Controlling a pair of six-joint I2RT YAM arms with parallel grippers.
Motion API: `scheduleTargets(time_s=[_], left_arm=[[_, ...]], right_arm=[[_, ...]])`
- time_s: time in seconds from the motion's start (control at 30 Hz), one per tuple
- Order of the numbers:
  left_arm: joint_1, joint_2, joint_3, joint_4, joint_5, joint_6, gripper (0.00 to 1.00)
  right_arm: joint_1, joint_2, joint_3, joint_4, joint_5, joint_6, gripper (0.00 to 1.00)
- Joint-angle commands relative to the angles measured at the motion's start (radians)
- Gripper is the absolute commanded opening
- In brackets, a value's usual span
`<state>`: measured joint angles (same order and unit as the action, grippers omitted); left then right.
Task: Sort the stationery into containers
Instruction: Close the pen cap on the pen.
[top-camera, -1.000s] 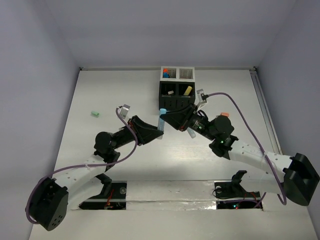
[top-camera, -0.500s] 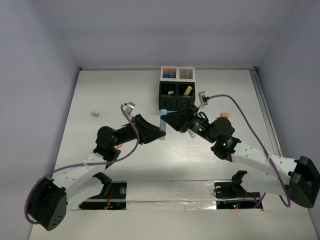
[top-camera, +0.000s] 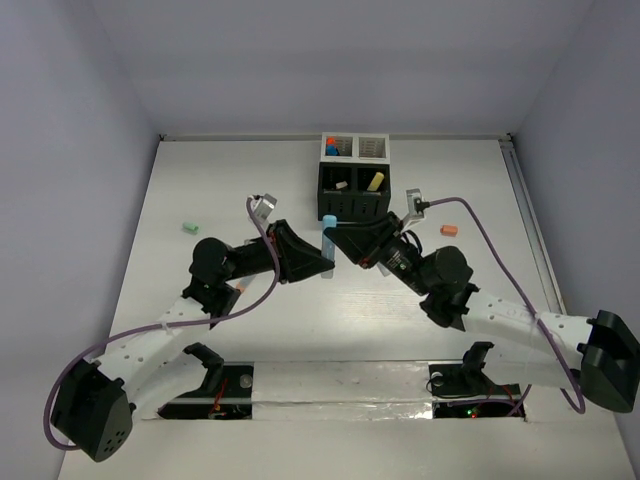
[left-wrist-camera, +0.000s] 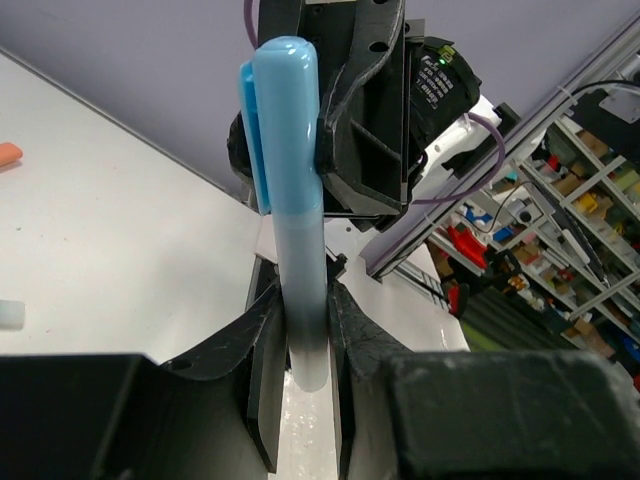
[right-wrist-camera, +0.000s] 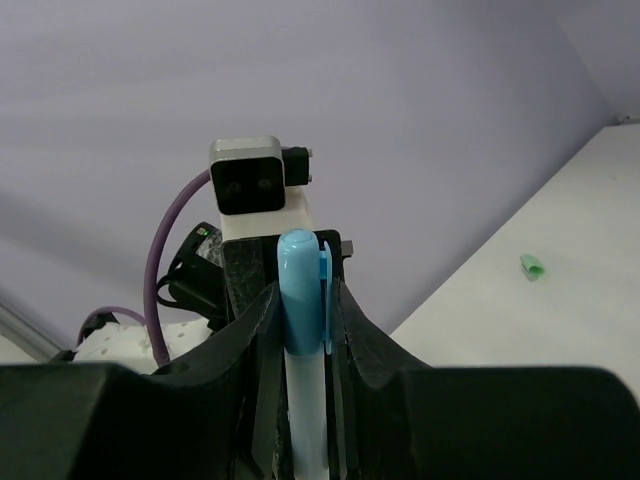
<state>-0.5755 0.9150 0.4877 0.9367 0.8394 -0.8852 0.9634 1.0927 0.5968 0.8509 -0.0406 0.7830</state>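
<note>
My right gripper should next carry the blue highlighter outward over the black section of the organizer with the yellow highlighter, which lies outward, and let go of it there beside its kind.
A pale blue highlighter stands upright between my two grippers, just in front of the organizer. My left gripper is shut on its lower barrel. My right gripper is shut on its blue cap, coming from the opposite side. The organizer has a black front part and a white rear part. It holds a yellow highlighter, a small white eraser and orange- and blue-capped markers.
A small green piece lies on the table at the left and also shows in the right wrist view. An orange eraser lies to the right of the organizer; it shows in the left wrist view too.
My left gripper has held the highlighter nearly still. My right gripper has barely moved and still has its fingers round the cap.
</note>
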Motion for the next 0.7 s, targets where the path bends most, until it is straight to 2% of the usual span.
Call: scheduleTargets(time_s=[0.0,0.17,0.33,0.53,0.67], left_arm=[[0.074,-0.067,0.276,0.36,-0.355,0.074,0.0],[0.095,-0.07,0.348,0.294,-0.335,0.086,0.0],[0.095,-0.071,0.281,0.345,-0.327,0.037,0.0],[0.095,-0.074,0.109,0.367,-0.296,-0.009,0.0],[0.095,-0.1,-0.01,0.353,-0.258,-0.027,0.0]], right_arm=[[0.135,0.099,-0.135,-0.498,-0.298,-0.01,0.0],[0.135,0.082,-0.172,-0.504,-0.292,0.001,0.0],[0.135,0.03,-0.167,-0.516,-0.23,0.001,0.0],[0.135,0.0,-0.06,-0.549,-0.03,-0.047,0.0],[0.135,0.007,0.053,-0.549,0.209,-0.103,0.0]])
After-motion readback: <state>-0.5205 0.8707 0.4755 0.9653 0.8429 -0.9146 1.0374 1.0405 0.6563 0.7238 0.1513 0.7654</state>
